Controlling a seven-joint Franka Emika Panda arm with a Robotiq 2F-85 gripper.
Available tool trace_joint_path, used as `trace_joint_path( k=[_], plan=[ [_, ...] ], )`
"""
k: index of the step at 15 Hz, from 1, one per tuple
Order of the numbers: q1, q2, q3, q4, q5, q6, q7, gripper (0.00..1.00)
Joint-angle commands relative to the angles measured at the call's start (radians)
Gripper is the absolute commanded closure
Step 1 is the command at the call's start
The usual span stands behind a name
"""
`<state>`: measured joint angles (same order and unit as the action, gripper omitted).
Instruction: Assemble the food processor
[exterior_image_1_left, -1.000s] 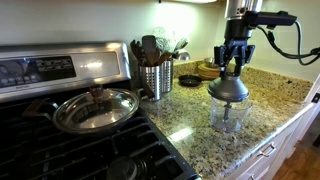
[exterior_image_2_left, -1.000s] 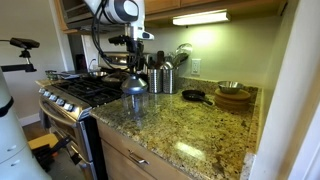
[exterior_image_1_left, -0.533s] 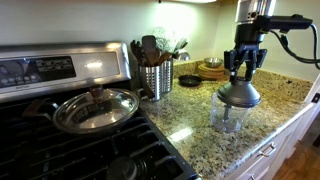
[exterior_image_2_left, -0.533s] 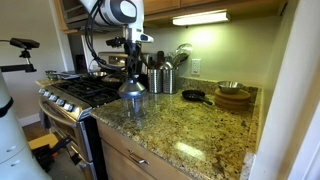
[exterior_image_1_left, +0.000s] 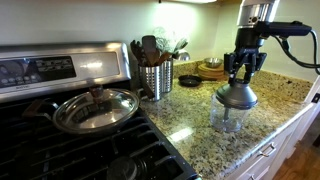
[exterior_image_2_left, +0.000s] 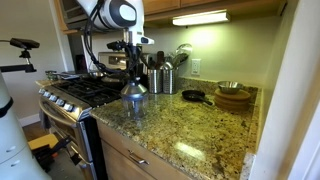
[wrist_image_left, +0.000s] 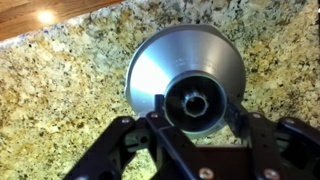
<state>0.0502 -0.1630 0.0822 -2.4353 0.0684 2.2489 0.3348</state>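
Observation:
The dome's rim overhangs on the side of the counter edge, so the robot's gripper will next move slightly away from that edge to center the dome on the bowl's opening (exterior_image_1_left: 231, 106) and let it go.
The food processor's dark grey dome top (exterior_image_1_left: 237, 97) is held by its knob (wrist_image_left: 198, 103) in my gripper (exterior_image_1_left: 243, 72). The dome sits slightly off center over the clear plastic bowl (exterior_image_1_left: 231, 120) on the granite counter, its rim overhanging the bowl's mouth on the side of the counter edge. In the wrist view the dome (wrist_image_left: 185, 55) fills the middle and hides the bowl below. My gripper (wrist_image_left: 198, 118) has a finger on each side of the knob. Both exterior views show the dome (exterior_image_2_left: 134, 89) above the bowl (exterior_image_2_left: 133, 104), under the gripper (exterior_image_2_left: 134, 68).
A steel pan with a glass lid (exterior_image_1_left: 95, 108) sits on the stove (exterior_image_1_left: 60, 140). A perforated utensil holder (exterior_image_1_left: 155, 78), a small black skillet (exterior_image_1_left: 189, 80) and wooden plates (exterior_image_1_left: 211, 70) stand behind. The counter edge (exterior_image_1_left: 275, 135) is close to the bowl.
My gripper has carried the dome top a little sideways and down, over the bowl's mouth. The bowl has not moved.

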Motion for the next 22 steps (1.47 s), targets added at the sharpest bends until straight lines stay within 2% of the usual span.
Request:
trace_joint_path(
  k=[1, 22],
  plan=[
    [-0.005, -0.028, -0.003, -0.028, 0.014, 0.035, 0.006, 0.65],
    [-0.002, 0.041, 0.002, 0.029, 0.003, 0.042, -0.014, 0.65]
  ],
)
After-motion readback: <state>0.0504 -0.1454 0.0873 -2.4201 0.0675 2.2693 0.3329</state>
